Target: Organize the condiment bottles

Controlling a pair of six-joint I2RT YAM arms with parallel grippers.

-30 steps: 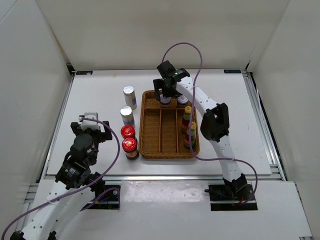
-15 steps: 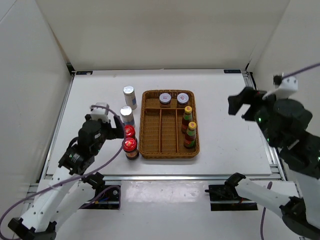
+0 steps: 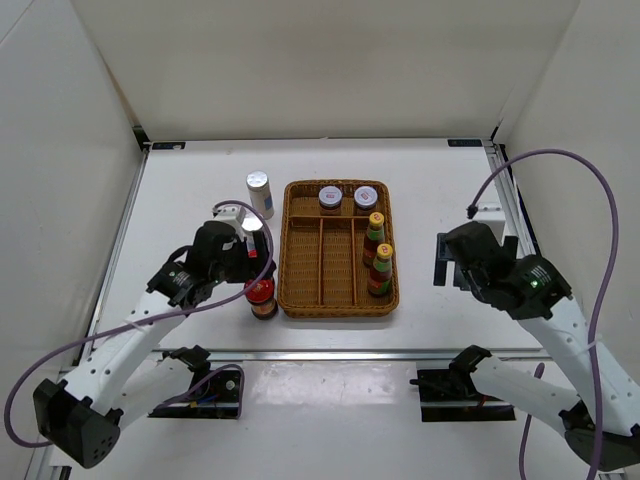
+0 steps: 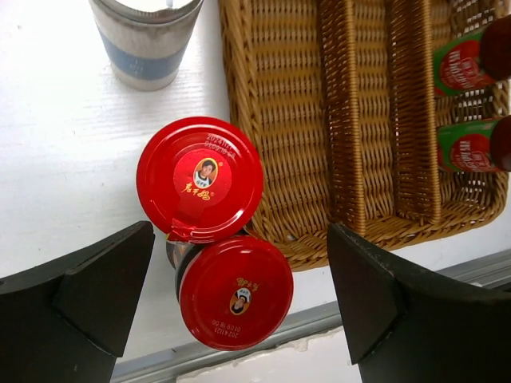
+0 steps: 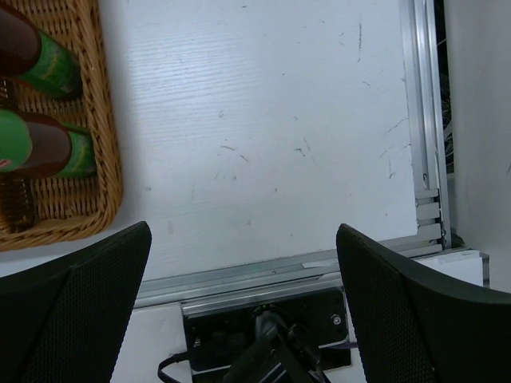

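Observation:
My left gripper should next go down and move gently outward so its open fingers are on both sides of the farther jar's red lid (image 4: pixel 200 179), because the nearer jar is between them now.
My left gripper (image 3: pixel 243 252) is open and hovers above two red-lidded jars just left of the wicker tray (image 3: pixel 340 300). In the left wrist view the jars (image 4: pixel 200 177) (image 4: pixel 235 291) stand touching, the nearer one between my open fingers (image 4: pixel 88 295). One white shaker (image 3: pixel 259 187) stands free; the other (image 3: pixel 253 224) is partly hidden by my gripper. Two grey-lilac-lidded jars (image 3: pixel 330 197) (image 3: pixel 365 196) sit at the tray's far end. Two sauce bottles (image 3: pixel 375 232) (image 3: pixel 382 265) stand in its right compartment. My right gripper (image 3: pixel 445 260) is open and empty, right of the tray.
The tray's left and middle compartments (image 4: pixel 279 120) hold nothing. The right wrist view shows the tray's right rim (image 5: pixel 108 159), bare white table (image 5: pixel 263 120) and the metal front rail (image 5: pixel 279 271). White walls close in the table on three sides.
My right arm left the tray's far end and drew back to the right side of the table. My left gripper moved right and forward, over the red-lidded jars.

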